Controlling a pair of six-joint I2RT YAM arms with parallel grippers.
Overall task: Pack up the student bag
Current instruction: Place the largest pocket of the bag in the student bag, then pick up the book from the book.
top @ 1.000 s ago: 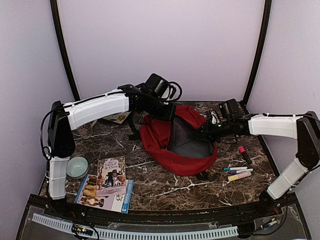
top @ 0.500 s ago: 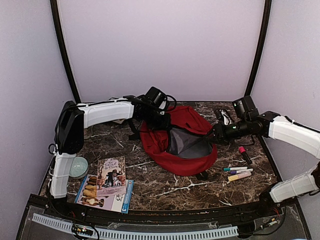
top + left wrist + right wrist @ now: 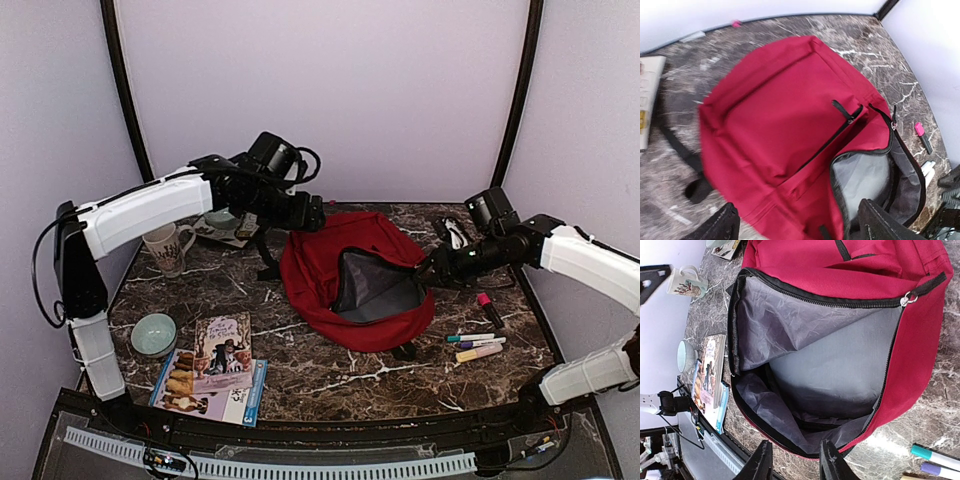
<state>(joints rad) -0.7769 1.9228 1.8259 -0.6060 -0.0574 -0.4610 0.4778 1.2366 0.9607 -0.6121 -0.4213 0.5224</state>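
Note:
The bag [image 3: 320, 270] is open with the books still outside, so my left gripper next moves back and down to close on the top book's bag-facing edge.
The student bag [image 3: 320, 270] is a red backpack lying in the middle of the table, its main zip open on grey lining [image 3: 835, 360]. My left gripper [image 3: 308, 213] hangs above the bag's back left corner, open wide with nothing between its fingers [image 3: 879, 225]; the left wrist view looks down on the bag's red front [image 3: 775, 110]. At the right rim of the opening my right gripper [image 3: 430, 268] stands partly open. The bag's lower zip edge [image 3: 790, 451] shows in that gap, with no fabric pinched.
A mug [image 3: 167, 247] and a bowl [image 3: 222, 224] stand at the back left. A pale bowl [image 3: 153, 333] and stacked books [image 3: 215, 370] lie at the front left. Markers [image 3: 476, 345] and a pink highlighter [image 3: 488, 306] lie right of the bag.
My left gripper has opened, let go of the bag's top edge and risen back and to the left. The bag's flap has settled. The right arm has swung slightly right.

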